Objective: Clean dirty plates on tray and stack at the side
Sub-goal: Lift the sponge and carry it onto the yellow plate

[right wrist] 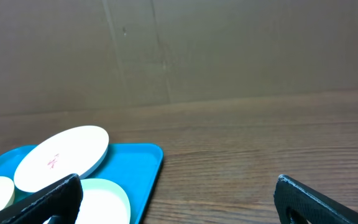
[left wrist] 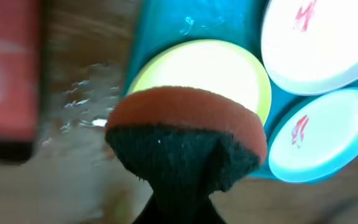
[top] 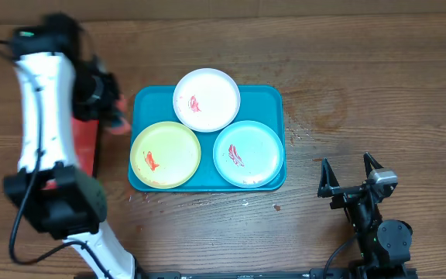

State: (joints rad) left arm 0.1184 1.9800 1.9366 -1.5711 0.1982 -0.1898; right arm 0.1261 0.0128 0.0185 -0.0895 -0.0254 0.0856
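The smeared yellow-green plate is below my left gripper, to its right in the overhead view. My left gripper will next cross over, lower the sponge (left wrist: 185,140) onto the plate and let it go.
The teal tray (top: 273,101) holds three plates, each with a red smear: white (top: 207,99) at the back, yellow-green (top: 166,154) front left, light blue-green (top: 248,153) front right. My left gripper (top: 113,111) hovers just left of the tray, shut on a sponge (left wrist: 185,140) with an orange face and a dark scrub side. In the left wrist view the sponge hangs over the yellow-green plate (left wrist: 235,68) near the tray's left rim. My right gripper (top: 351,177) stands open above the table right of the tray, nothing between its fingers (right wrist: 48,199).
A red tray with a dark rim (top: 85,143) lies left of the teal tray, under the left arm. Wet streaks (left wrist: 86,99) show on the wood between the two trays. Bare wooden table (top: 378,93) stretches to the right and back.
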